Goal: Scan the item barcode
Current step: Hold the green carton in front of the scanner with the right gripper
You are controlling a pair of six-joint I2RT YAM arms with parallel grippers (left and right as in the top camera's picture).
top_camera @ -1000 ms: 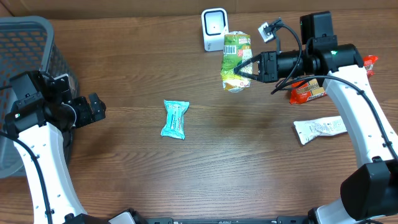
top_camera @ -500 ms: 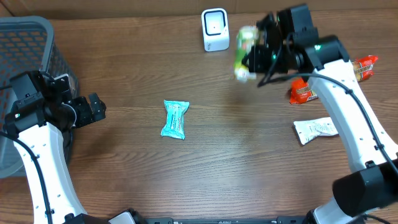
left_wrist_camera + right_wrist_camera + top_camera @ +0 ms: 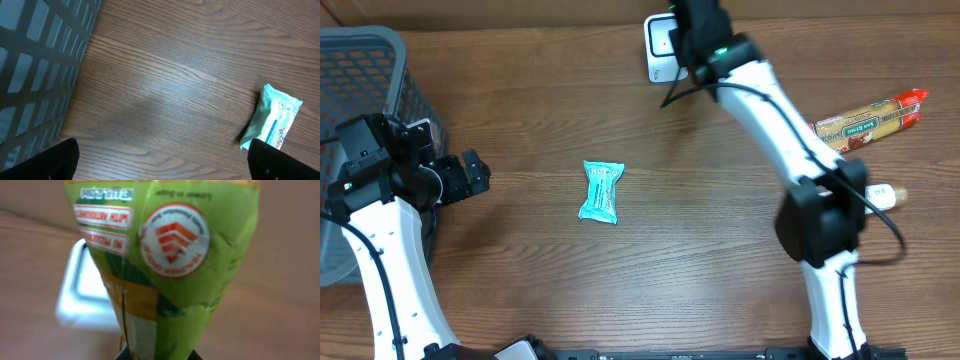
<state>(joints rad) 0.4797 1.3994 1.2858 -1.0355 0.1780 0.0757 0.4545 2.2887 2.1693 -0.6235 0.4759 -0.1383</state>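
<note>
Next, my right gripper moves back, to the right in the overhead view, and down to release beside the red-and-tan packet, where bare wood shows.
A green snack packet (image 3: 170,255) fills the right wrist view, and my right gripper (image 3: 157,355) is shut on its lower end. Just behind it to the left stands the white scanner (image 3: 82,292). In the overhead view my right arm reaches to the table's far edge over the scanner (image 3: 658,55), and the packet is hidden under the arm. My left gripper (image 3: 475,172) hovers at the far left, open and holding nothing. A teal packet (image 3: 601,191) lies flat mid-table, off to the right of the left gripper (image 3: 160,165) in its wrist view.
A dark mesh basket (image 3: 365,60) stands at the far left, close behind my left arm. A long red-and-tan packet (image 3: 870,118) lies at the right. A small white item (image 3: 888,193) peeks out beside the right arm's elbow.
My right arm has swung left and toward the back with the green packet, from right of the scanner to directly over it. The left arm has not moved.
</note>
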